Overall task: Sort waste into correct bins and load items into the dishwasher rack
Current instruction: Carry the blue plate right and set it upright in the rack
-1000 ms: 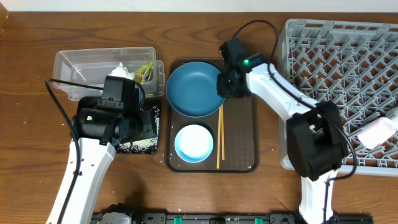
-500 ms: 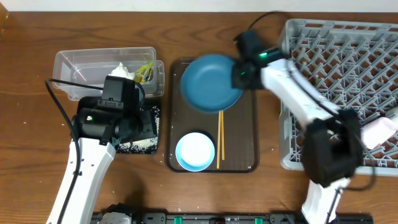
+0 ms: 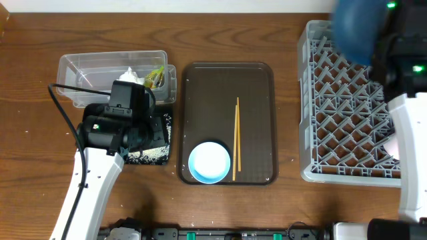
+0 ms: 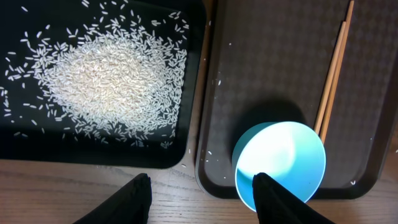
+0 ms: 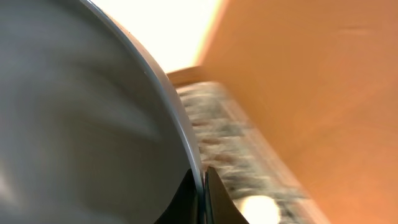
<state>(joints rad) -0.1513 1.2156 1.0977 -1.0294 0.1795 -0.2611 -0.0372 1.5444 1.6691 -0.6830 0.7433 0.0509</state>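
The right gripper will next move right and down toward the right side of the grey dishwasher rack (image 3: pixel 347 107) to let go of the dark blue plate's rim, since that side is still to the right of the gripper and lower than it.
My right gripper (image 5: pixel 202 186) is shut on the rim of the dark blue plate (image 3: pixel 357 27), held high over the back part of the grey dishwasher rack (image 3: pixel 347 107); the plate (image 5: pixel 81 124) fills the left half of the right wrist view. The pale blue bowl (image 3: pixel 209 161) and the chopsticks (image 3: pixel 236 137) lie on the brown serving tray (image 3: pixel 227 80). My left gripper (image 4: pixel 199 196) is open and empty, low between the black tray (image 4: pixel 186 93) holding rice (image 4: pixel 106 81) and the bowl (image 4: pixel 280 162). The tissue (image 3: pixel 131 76) and wrapper (image 3: pixel 156 77) lie in the clear tub (image 3: pixel 87 67).
A pale pinkish item (image 3: pixel 395 143) lies at the rack's right edge, partly behind my right arm. The left arm covers most of the black tray (image 3: pixel 157 157) in the overhead view. Bare wooden table lies between the serving tray and the rack.
My right gripper has lifted the blue plate off the serving tray and carried it right and up, over the rack. The left arm has not moved.
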